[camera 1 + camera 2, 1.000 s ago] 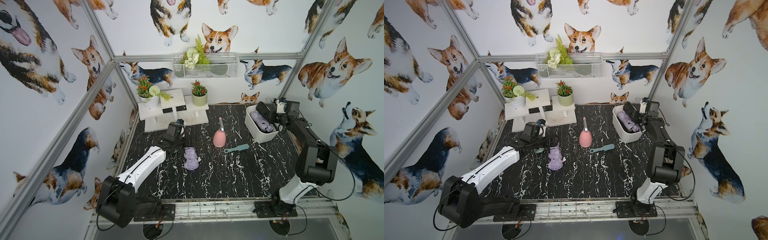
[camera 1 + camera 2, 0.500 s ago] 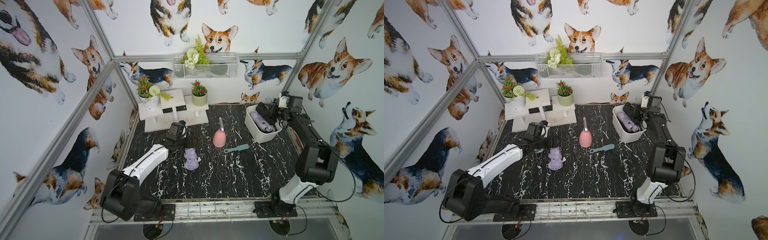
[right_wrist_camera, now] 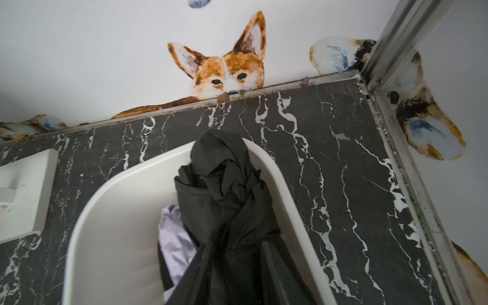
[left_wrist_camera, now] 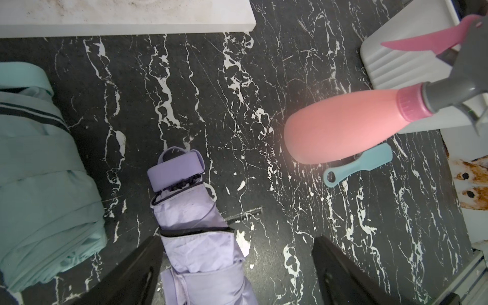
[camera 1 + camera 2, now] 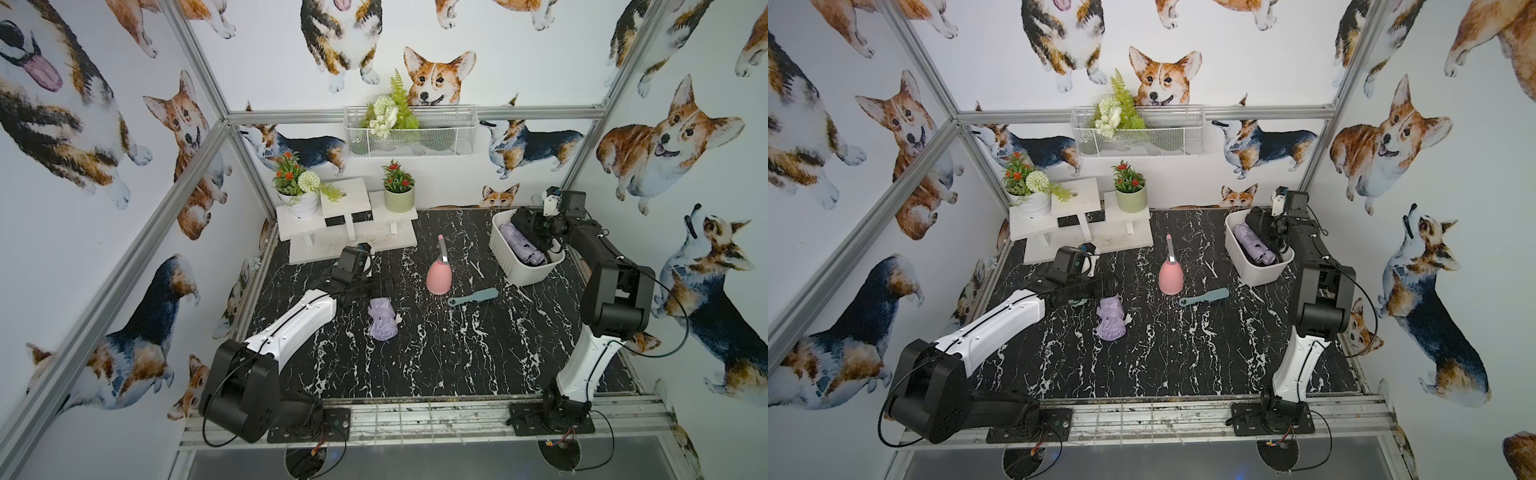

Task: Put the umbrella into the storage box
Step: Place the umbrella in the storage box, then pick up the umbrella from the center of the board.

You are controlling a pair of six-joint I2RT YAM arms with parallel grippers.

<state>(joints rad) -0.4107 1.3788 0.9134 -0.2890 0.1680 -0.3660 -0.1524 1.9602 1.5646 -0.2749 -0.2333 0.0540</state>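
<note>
The left gripper's open fingers straddle the fabric of the second lilac umbrella's wrapped middle (image 5: 381, 308) (image 4: 204, 259), which lies below it, so the left gripper should move down and back onto it.
The white storage box (image 5: 528, 278) (image 5: 1260, 272) (image 3: 87, 219) stands at the back right. A lilac folded umbrella (image 5: 521, 249) (image 3: 174, 237) lies inside it. A black folded umbrella (image 5: 525, 220) (image 5: 1258, 218) (image 3: 224, 184) leans in the box with its tip over the far rim. My right gripper (image 5: 540, 232) (image 3: 235, 250) is shut on it. A second lilac umbrella (image 5: 382, 320) (image 5: 1111, 318) (image 4: 195, 211) lies on the table. My left gripper (image 5: 376, 289) (image 4: 237, 239) hangs open over its handle end, one finger beside the fabric.
A mint folded umbrella (image 4: 45, 171) lies beside the left gripper. A pink spray bottle (image 5: 438, 276) and a teal brush (image 5: 473, 296) sit mid-table. A white stand with potted plants (image 5: 349, 216) is at the back, with a wire basket (image 5: 409, 133) on the wall.
The right jaws have narrowed onto the black umbrella at the box. The left arm's elbow has drawn back and lower; its gripper stays open over the lilac umbrella.
</note>
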